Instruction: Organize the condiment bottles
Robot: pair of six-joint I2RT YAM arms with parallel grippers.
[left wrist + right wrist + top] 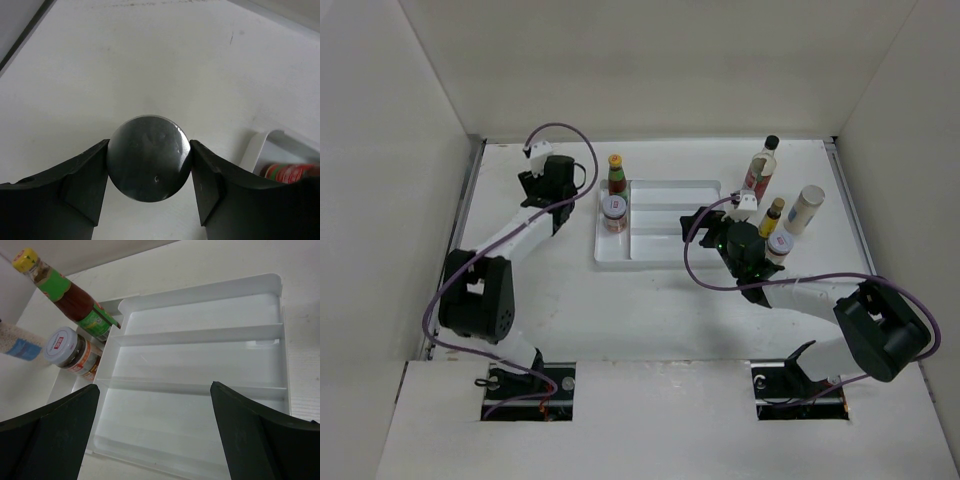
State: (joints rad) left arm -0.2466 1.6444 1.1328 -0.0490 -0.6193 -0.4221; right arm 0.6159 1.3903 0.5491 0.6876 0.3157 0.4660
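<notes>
My left gripper lifts over the tray's side next and moves back. It then brings the container down to the tray section's near end (pixel 613 248), free beside the white-lidded jar.
My left gripper (pixel 558 180) (pixel 149 145) is shut on a container with a round dark lid (pixel 149 162), left of the white divided tray (pixel 665 262). The container is hidden under the gripper in the top view. A yellow-capped bottle (pixel 616 174) (pixel 70 297) and a white-lidded jar (pixel 613 212) (pixel 67 350) stand in the tray's left compartment. My right gripper (pixel 698 222) (pixel 155 386) is open and empty over the tray's right part. A tall black-capped bottle (pixel 761 167), a white shaker (pixel 806 209), a small yellow-capped bottle (pixel 772 216) and a white-lidded jar (pixel 780 245) stand right of the tray.
The tray's long compartments (pixel 200 355) hold nothing. A white item with a blue label (pixel 20 342) shows at the left edge of the right wrist view. White walls enclose the table on three sides. Purple cables loop off both arms.
</notes>
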